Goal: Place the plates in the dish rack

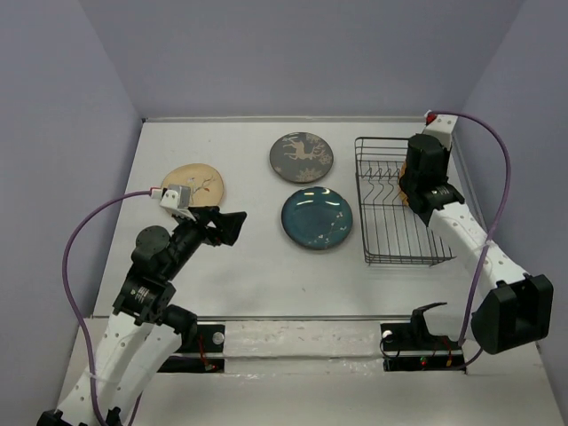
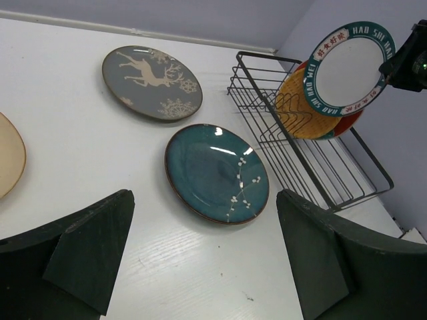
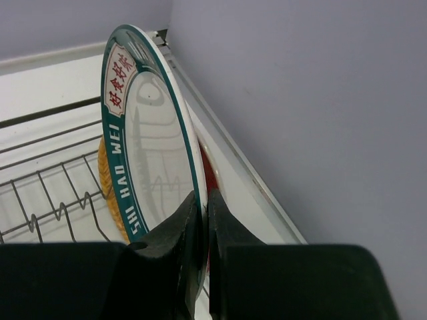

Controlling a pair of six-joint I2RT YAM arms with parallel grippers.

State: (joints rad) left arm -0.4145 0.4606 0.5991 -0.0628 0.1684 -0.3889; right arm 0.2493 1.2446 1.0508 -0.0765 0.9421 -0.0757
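I should shift my right gripper to the left in the top view and down into empty slots of the dish rack, as the white plate hangs above the standing orange plate.
My right gripper (image 3: 203,200) is shut on the rim of the white plate with teal rim (image 3: 150,140), holding it upright over the black wire dish rack (image 1: 397,202). In the left wrist view this plate (image 2: 348,67) hangs above an orange plate (image 2: 300,110) and a red plate (image 2: 347,123) standing in the rack (image 2: 313,160). The teal-blue plate (image 1: 317,218), the grey deer plate (image 1: 302,157) and the cream plate (image 1: 197,185) lie flat on the table. My left gripper (image 1: 226,227) is open and empty, hovering left of the teal-blue plate (image 2: 217,172).
The rack stands near the right wall (image 1: 506,98). The back wall runs just behind the deer plate (image 2: 152,82). The near table edge has a clamp rail (image 1: 293,337).
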